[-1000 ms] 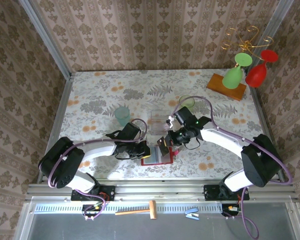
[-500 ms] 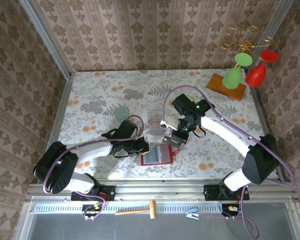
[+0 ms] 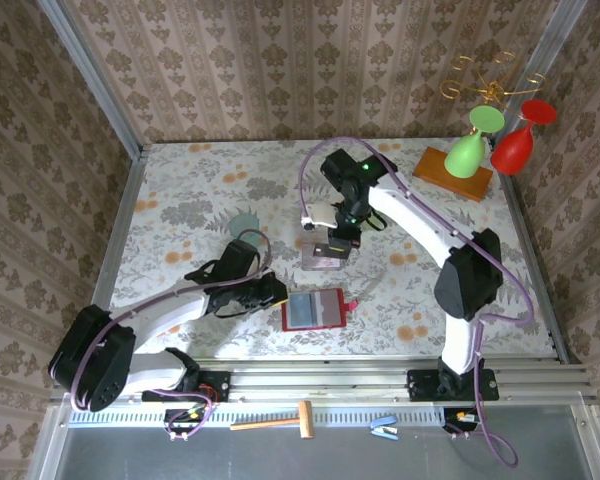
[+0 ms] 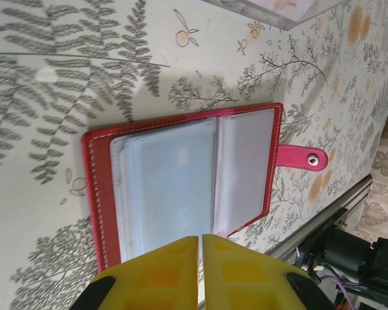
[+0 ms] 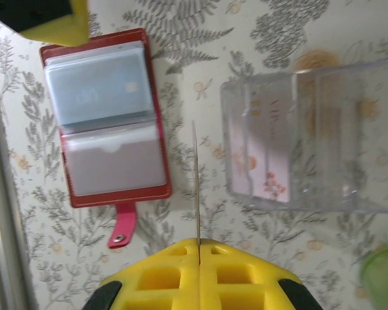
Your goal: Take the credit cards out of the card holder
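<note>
My right gripper needs to move outward and down and let go of the card beyond the pinkish one, because the box's empty middle slot (image 5: 318, 139) is below and outward.
The red card holder (image 3: 313, 309) lies open and flat near the table's front edge, tab (image 4: 302, 157) out to the side. A bluish card (image 5: 96, 97) shows through one clear sleeve of the card holder (image 5: 103, 116). My right gripper (image 5: 198, 240) is shut on a thin credit card (image 5: 196, 181) seen edge-on. In the top view that right gripper (image 3: 335, 243) hangs over the clear plastic box (image 3: 322, 252). My left gripper (image 3: 278, 291) is shut, empty, just off the holder's left edge. Nothing sits between the jaws of the left gripper (image 4: 200, 237), which is just off the card holder's left edge.
The clear box (image 5: 310, 145) seems to hold a pale pinkish card (image 5: 268, 155). A teal cup (image 3: 244, 222) stands behind the left arm. A wooden stand (image 3: 452, 172) with green and red glasses is at the far right. A green cup (image 5: 383, 279) is near the box.
The right arm has lifted the card away from the holder and carried it back over the clear box. The left gripper has slid a little left, off the holder's edge.
</note>
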`<action>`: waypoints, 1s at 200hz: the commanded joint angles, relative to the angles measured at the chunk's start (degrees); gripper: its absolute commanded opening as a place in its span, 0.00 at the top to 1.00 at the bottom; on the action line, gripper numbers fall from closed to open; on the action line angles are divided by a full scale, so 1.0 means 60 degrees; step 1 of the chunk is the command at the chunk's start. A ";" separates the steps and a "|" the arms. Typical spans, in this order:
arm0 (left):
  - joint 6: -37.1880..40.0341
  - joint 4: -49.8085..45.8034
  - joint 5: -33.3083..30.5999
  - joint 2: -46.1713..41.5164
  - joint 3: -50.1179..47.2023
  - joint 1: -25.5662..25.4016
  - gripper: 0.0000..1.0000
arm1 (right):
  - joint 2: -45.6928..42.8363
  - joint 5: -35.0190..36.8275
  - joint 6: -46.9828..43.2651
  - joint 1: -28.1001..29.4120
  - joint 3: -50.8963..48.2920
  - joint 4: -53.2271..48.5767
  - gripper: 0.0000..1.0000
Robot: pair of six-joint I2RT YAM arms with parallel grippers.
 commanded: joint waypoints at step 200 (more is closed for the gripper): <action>0.0251 -0.2220 -0.0097 -0.1873 -0.0520 0.1342 0.87 | 0.5794 -0.0731 -0.1515 -0.0743 0.6872 -0.3288 1.00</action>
